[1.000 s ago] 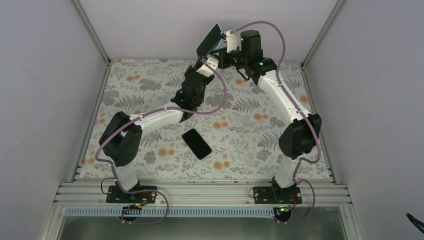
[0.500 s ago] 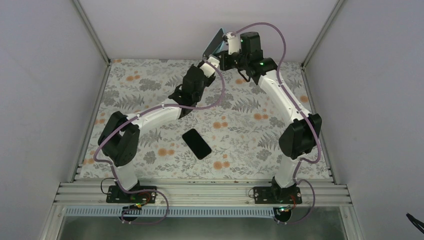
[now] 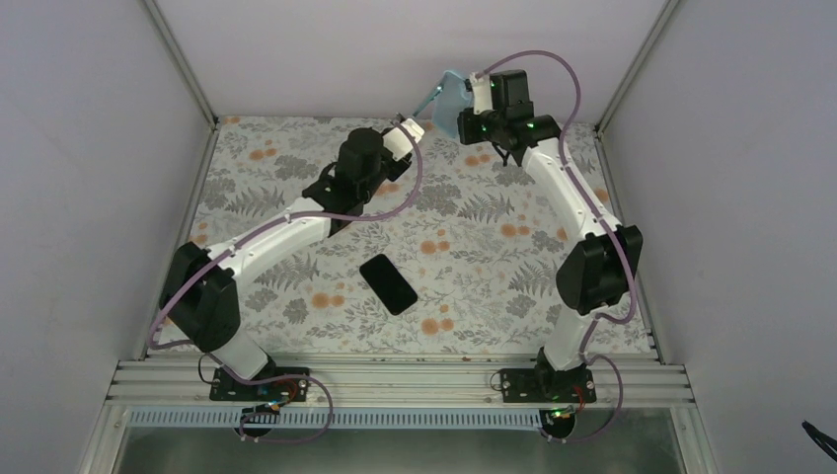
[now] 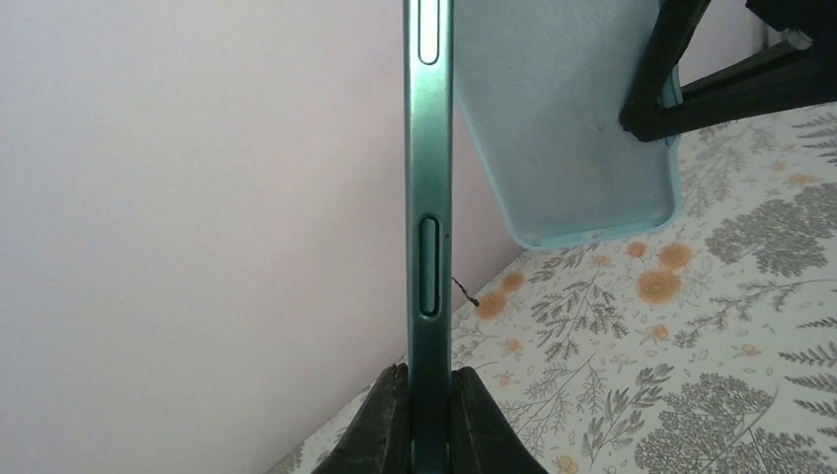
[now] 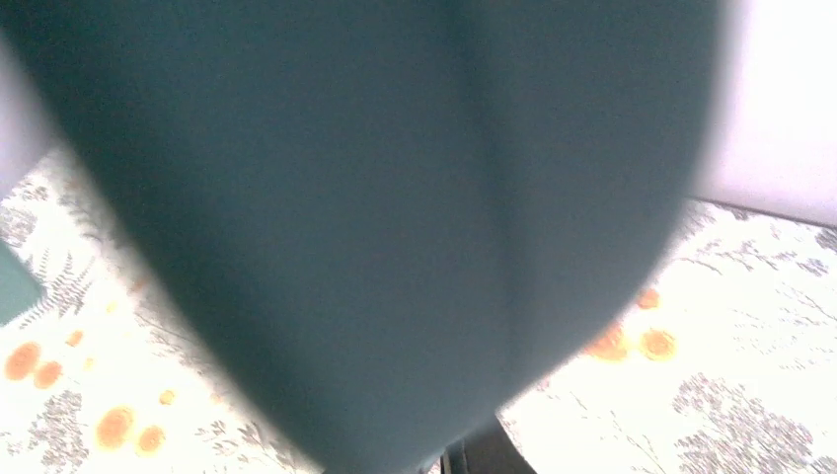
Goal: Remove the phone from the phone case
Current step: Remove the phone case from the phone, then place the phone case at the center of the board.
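The pale-blue phone case [image 3: 451, 99] is hanging free of the phone, so my right gripper will next move down and back and tilt it flat onto the open flowered table cover.
The phone [image 4: 428, 197] stands on edge in the left wrist view, a thin green side with two buttons, and my left gripper [image 4: 430, 400] is shut on its lower end. Seen from above, the phone [image 3: 425, 101] is a thin slanted line above the left gripper [image 3: 408, 126] at the back of the table. The pale-blue phone case [image 4: 568, 118] hangs just right of it, apart from it, with my right gripper's black fingers [image 4: 663, 74] shut on it. From above, the case [image 3: 451, 99] sits at the right gripper [image 3: 466, 102]. It fills the right wrist view as a blur [image 5: 375, 217].
A second black phone [image 3: 388, 283] lies flat on the flowered table cover [image 3: 474, 247], near the middle. White walls stand close behind both grippers, and metal frame posts [image 3: 183, 64] rise at the back corners.
The phone and the case were together at the two grippers; now they are apart. My left arm has drawn back to the left with the phone. The right gripper has swung right with the case.
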Available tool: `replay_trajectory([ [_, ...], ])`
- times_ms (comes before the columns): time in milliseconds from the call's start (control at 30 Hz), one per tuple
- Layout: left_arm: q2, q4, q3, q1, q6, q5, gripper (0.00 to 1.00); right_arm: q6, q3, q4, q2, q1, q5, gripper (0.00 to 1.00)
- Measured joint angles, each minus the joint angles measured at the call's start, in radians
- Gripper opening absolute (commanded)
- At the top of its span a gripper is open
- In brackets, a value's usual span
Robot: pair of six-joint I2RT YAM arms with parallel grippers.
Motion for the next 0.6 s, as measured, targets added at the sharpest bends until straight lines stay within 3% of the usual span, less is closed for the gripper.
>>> replay_trajectory([
  [300,-0.050,-0.095,-0.048,0.031,0.131,0.026,0.02,-0.086,-0.024,-0.088,-0.025,-0.031,-0.092,0.03],
  [600,-0.233,-0.116,-0.374,0.063,0.327,-0.095,0.02,-0.253,-0.169,-0.263,-0.005,-0.111,-0.277,0.03],
])
